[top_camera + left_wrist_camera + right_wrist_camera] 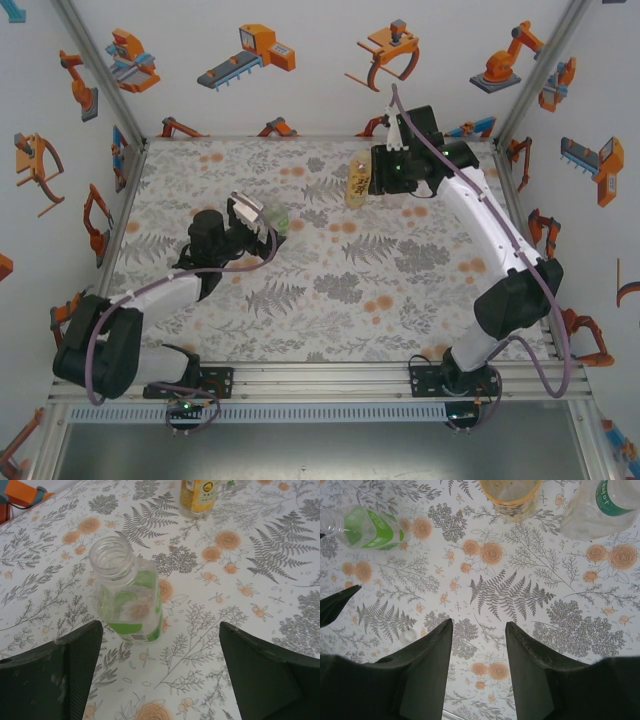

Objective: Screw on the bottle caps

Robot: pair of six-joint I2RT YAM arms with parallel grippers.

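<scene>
Next, the left gripper moves outward and onto the clear bottle's body (282,219) (130,600), then closes, because the clear bottle stands beyond the gripper's fingers, nearer the outer finger.
A clear bottle with a white-green label (129,597) stands upright and uncapped on the floral table, just beyond my left gripper (159,628). That gripper is open wide and touches nothing. In the top view this bottle (277,220) sits at the tip of the left gripper (256,213). The yellow bottle (358,178) stands uncapped beside my right gripper (379,170). My right gripper (479,622) hovers open over bare cloth, with the yellow bottle's mouth (510,494) ahead of it. A small pale cap (408,636) lies by its left finger. A third clear bottle (599,507) stands at the upper right.
The table (330,300) is covered with a grey fern and orange flower print. White walls with orange robot stickers and metal posts (110,85) enclose three sides. The tip of the left gripper's finger (335,606) enters the right wrist view at its left edge.
</scene>
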